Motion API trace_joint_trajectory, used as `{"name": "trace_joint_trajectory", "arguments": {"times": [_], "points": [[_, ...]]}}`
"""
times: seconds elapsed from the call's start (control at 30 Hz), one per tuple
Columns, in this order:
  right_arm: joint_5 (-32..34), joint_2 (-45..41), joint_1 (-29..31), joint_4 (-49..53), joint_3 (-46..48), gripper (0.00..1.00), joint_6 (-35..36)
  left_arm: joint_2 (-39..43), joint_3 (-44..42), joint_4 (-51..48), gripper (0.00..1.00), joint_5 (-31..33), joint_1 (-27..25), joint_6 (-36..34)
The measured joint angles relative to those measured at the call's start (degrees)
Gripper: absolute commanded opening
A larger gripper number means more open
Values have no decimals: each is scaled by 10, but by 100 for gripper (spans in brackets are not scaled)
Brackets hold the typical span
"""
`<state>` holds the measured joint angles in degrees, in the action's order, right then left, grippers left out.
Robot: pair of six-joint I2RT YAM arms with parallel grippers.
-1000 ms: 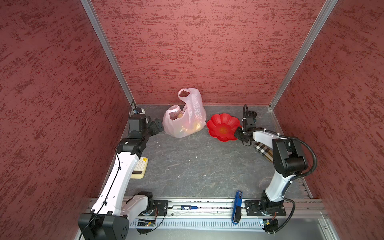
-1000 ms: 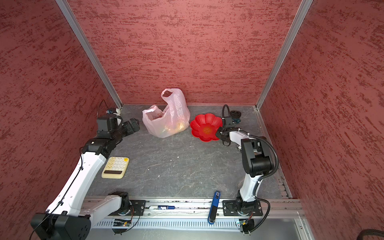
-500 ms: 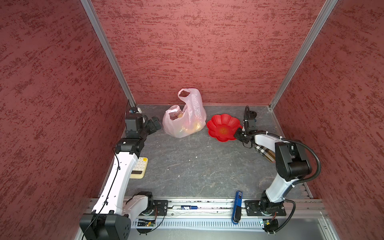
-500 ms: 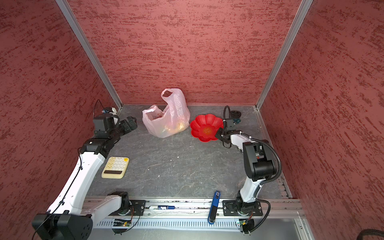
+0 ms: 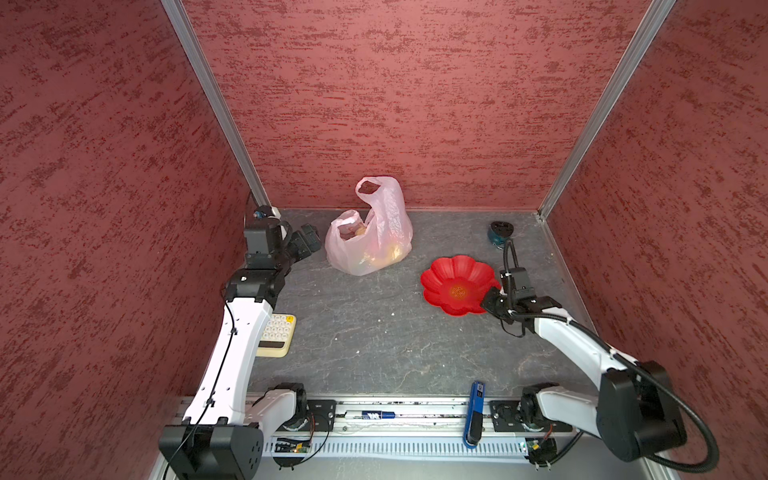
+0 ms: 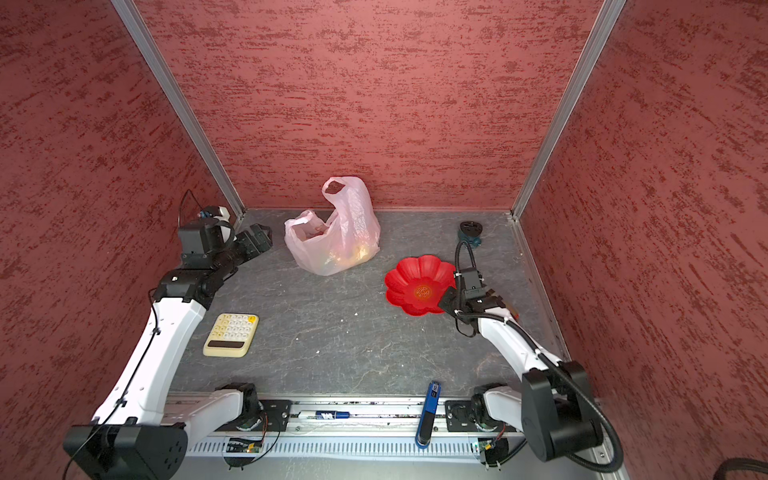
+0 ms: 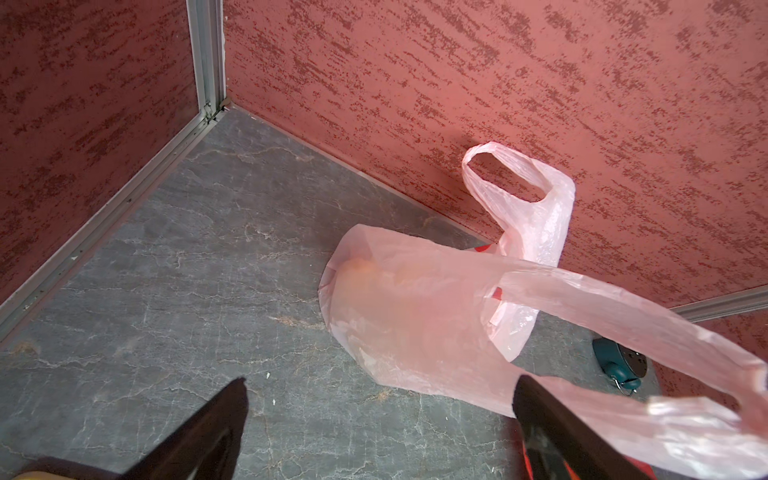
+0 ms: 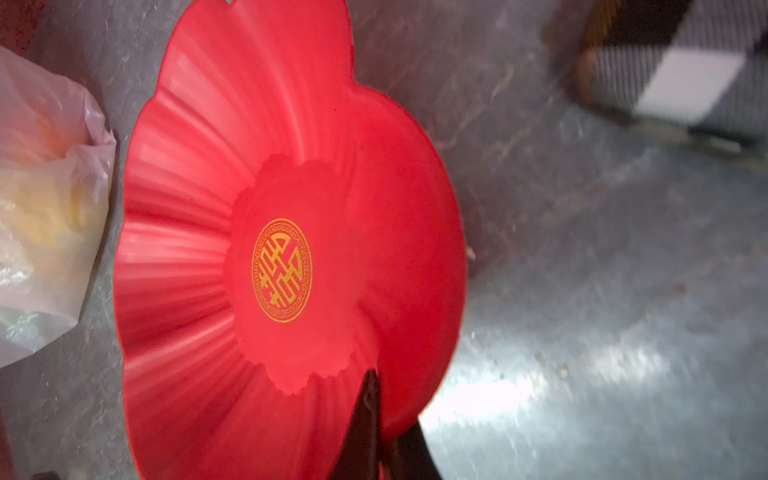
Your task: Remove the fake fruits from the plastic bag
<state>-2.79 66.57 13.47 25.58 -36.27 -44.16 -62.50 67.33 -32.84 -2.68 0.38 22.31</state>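
Observation:
My right gripper holds the dish (image 5: 440, 270) by its rim, with bare tabletop below and back of the gripper. It will next move back toward the front bar, lower the dish and let go of its rim.
The pale-pink plastic bag (image 5: 370, 245) (image 6: 336, 245) stands at the back, one loop handle upright against the wall. Fake fruits (image 5: 388, 251) (image 6: 359, 251) show as yellow and orange blurs through the film. My left gripper (image 5: 309, 241) (image 6: 259, 237) is open just left of the bag. In the left wrist view the left gripper (image 7: 380, 382) points at the bag (image 7: 415, 324), whose near handle passes beside one finger. My right gripper (image 5: 492, 299) (image 8: 386, 415) is shut on the rim of the red flower-shaped dish (image 5: 440, 270) (image 8: 187, 208).
A cream calculator (image 5: 278, 334) (image 6: 232, 334) lies by the left arm. A small dark teal object (image 5: 500, 233) (image 7: 619, 365) sits at the back right. A striped box (image 8: 665, 70) lies under the right arm. A blue tool (image 5: 473, 411) rests on the front rail.
The right gripper has closed on the dish's rim and drawn the dish toward the front. The left gripper has shifted slightly toward the back, still open.

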Motion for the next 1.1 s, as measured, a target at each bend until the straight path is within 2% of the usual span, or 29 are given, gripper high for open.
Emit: {"name": "trace_joint_trajectory", "arguments": {"times": [0.2,0.3,0.5,0.73,1.1], "points": [[29,-102,55,58,39,0,-57,0,18,-29,99,-17,0,4],[39,-124,82,83,58,0,-85,-2,29,-50,100,-29,0,5],[59,-131,127,92,68,0,-128,-10,74,-88,100,-42,-10,8],[69,-128,148,68,89,0,-156,-45,147,-141,99,-24,-77,-20],[76,-139,153,58,103,13,-167,-55,176,-156,100,-36,-115,-109]]}}
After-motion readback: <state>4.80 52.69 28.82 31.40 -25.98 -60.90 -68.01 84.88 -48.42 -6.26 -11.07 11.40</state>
